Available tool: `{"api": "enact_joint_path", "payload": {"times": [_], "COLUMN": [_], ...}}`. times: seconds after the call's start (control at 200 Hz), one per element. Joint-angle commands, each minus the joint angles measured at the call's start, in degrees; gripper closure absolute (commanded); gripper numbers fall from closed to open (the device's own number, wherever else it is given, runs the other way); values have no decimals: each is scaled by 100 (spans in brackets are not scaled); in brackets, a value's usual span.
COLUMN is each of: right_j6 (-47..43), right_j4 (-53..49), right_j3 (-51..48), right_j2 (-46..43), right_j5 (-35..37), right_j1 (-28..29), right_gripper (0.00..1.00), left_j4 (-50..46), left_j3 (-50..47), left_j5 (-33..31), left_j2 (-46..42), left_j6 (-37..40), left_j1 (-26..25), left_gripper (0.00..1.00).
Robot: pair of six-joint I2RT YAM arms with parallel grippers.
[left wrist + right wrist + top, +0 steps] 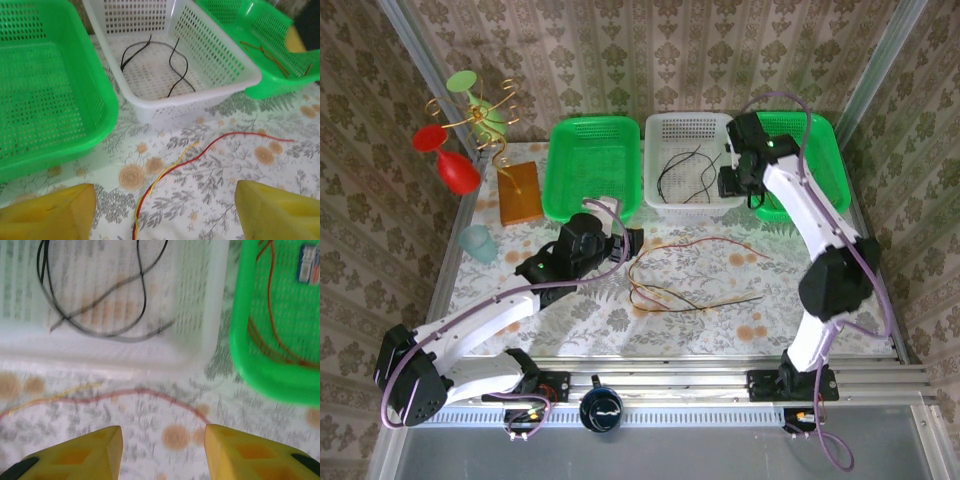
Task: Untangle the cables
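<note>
My left gripper lowers and draws back onto the bend of the red cable (pixel 631 275) next, because the yellow cable runs entwined with it there.
A red-orange cable (pixel 700 245) and a yellow-olive and black bundle (pixel 690 300) lie looped on the floral tablecloth mid-table. A black cable (pixel 685 170) lies in the white basket (pixel 688 208). Another red cable (pixel 265 52) lies in the right green basket (pixel 830 150). My left gripper (pixel 620 240) stands open just left of the loose cables; its wrist view shows the red cable (pixel 235 136) and yellow cable (pixel 172 162) running between its yellow fingers (pixel 47 212). My right gripper (pixel 735 180) hangs open over the white basket's near right corner, with the red cable (pixel 150 392) on the table below it.
An empty green basket (pixel 560 190) stands left of the white one. At the back left, a wire stand (pixel 470 130) holds coloured plastic glasses on an orange block (pixel 518 192), with a pale cup (pixel 477 243) nearby. Metal rails (pixel 670 375) run along the near edge.
</note>
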Motion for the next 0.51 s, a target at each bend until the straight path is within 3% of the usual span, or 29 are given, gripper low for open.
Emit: {"api": "enact_joint_path", "payload": {"times": [0.0, 0.235, 0.5], "right_j6": [576, 1817, 2118], "right_j4": [638, 2131, 2754], "right_j3": [-1306, -3879, -4505], "right_j2": [-901, -2558, -2834], "right_j5": [-436, -1400, -1634], "right_j1": [206, 234, 242], "right_gripper": [52, 52, 52], "left_j4": [-552, -810, -1182], "left_j3": [-111, -394, 10], "left_j5": [27, 409, 562], "left_j2": [60, 494, 1585], "left_j6": [-52, -473, -1033], "left_j1": [-37, -27, 4], "left_gripper": [27, 27, 36]}}
